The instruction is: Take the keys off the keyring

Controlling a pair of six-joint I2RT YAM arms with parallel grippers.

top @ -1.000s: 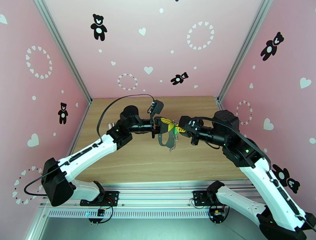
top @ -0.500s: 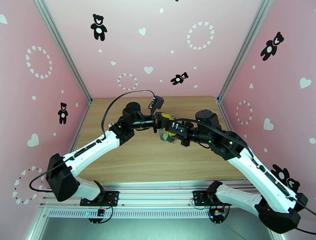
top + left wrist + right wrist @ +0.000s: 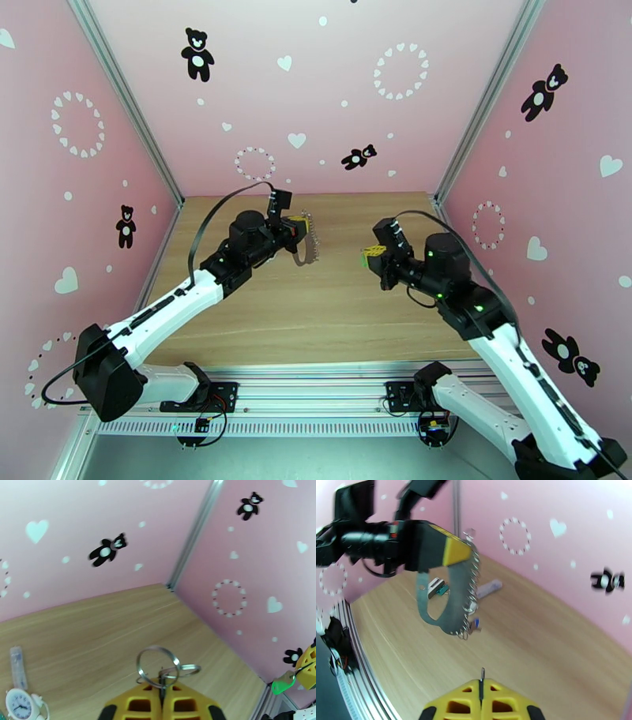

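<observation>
I should lower my right gripper toward the bare tabletop below the green key (image 3: 365, 254) and let go of the key there, because it already hangs apart from the keyring.
My left gripper (image 3: 299, 229) is held above the back left of the table, shut on the keyring (image 3: 310, 246), a grey oval loop with silvery rings along one edge. In the right wrist view the keyring (image 3: 458, 594) hangs from the left gripper (image 3: 461, 553), and a small blue key (image 3: 476, 622) dangles near its lowest rings. My right gripper (image 3: 370, 254) is off to the right, apart from the loop, shut on the green key (image 3: 365, 254). The left wrist view has that green key (image 3: 283, 684) at its right edge, and silvery rings (image 3: 157, 662) above my shut yellow fingers (image 3: 134, 705).
A small white-and-green block (image 3: 436, 586) and a white tube (image 3: 488, 588) lie on the wooden table (image 3: 316, 316) under the loop. A round white clock (image 3: 17, 705) sits near the tube. Pink walls close the table on three sides.
The two grippers were together at the table's middle. The right gripper has pulled away to the right with the green key, and the left has swung back and left with the keyring.
</observation>
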